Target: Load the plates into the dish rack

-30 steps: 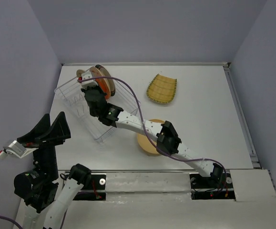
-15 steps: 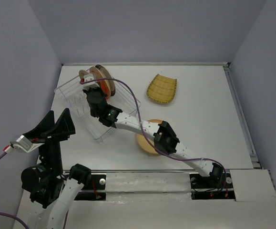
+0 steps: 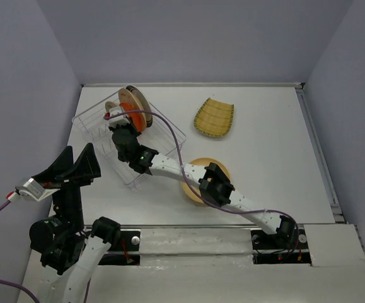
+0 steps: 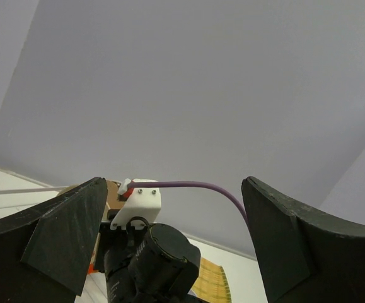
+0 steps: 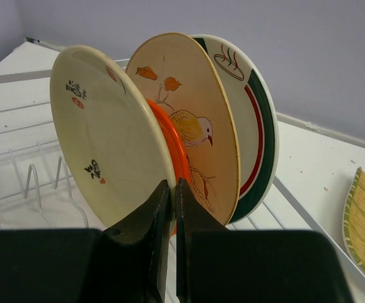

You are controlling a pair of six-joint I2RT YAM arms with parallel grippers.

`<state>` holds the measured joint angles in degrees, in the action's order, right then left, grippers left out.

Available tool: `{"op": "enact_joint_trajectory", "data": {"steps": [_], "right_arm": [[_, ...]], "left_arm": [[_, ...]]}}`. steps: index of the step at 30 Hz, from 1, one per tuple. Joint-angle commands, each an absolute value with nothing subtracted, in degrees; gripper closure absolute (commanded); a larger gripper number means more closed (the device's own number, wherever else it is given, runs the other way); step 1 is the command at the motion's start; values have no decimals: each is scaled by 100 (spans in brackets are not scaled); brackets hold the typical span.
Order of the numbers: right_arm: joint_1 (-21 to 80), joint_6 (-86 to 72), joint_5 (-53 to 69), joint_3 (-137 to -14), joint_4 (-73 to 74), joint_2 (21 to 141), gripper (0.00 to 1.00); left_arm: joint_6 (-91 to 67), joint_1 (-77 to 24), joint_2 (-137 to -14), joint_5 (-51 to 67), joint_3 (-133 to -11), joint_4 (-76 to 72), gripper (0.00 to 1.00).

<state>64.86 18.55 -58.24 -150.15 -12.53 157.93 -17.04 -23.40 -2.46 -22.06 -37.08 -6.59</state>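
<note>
My right gripper needs to shift sideways toward the tan bird plate first, to release the cream plate's lower rim.
The dish rack [image 3: 94, 123] of thin white wire stands at the table's far left. In the right wrist view its wires [image 5: 18, 183] hold several upright plates: an orange-red one [image 5: 169, 142], a tan bird plate [image 5: 188, 95] and a white, green-rimmed one [image 5: 261, 139]. My right gripper [image 5: 173, 186] is shut on the cream plate's lower rim, reaching into the rack [image 3: 120, 126]. A yellow woven plate [image 3: 214, 117] lies flat at the back. A tan plate [image 3: 190, 192] lies under the right arm. My left gripper [image 3: 75, 165] hangs open and empty at the near left.
The right arm and its purple cable [image 3: 169, 126] stretch diagonally from the near right base across the table to the rack. The left arm is raised beside the rack's near corner. Grey walls close the table on three sides.
The right gripper has shifted slightly nearer and left inside the rack, with the cream plate in it. The left gripper swung a little to the right, then held still.
</note>
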Motion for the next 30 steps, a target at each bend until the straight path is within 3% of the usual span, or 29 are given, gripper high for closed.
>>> {"op": "enact_joint_trajectory", "data": {"steps": [1, 7, 22, 30], "right_arm": [[6425, 2336, -6406, -15100, -2160, 15803, 93], [6425, 2681, -6460, -14757, -2997, 15364, 93], [6425, 2294, -6539, -14775, -2558, 15574, 93], [6425, 2699, -6697, -14599, -3252, 15390, 93]], "left_arm": [[-1723, -2303, -387, -2162, -3691, -993, 1], [-1723, -2303, -457, -2127, -3691, -1011, 1], [-1714, -2312, -483, -2101, -3683, -1028, 1], [-1714, -2312, -519, -2083, -3691, -1046, 1]]}}
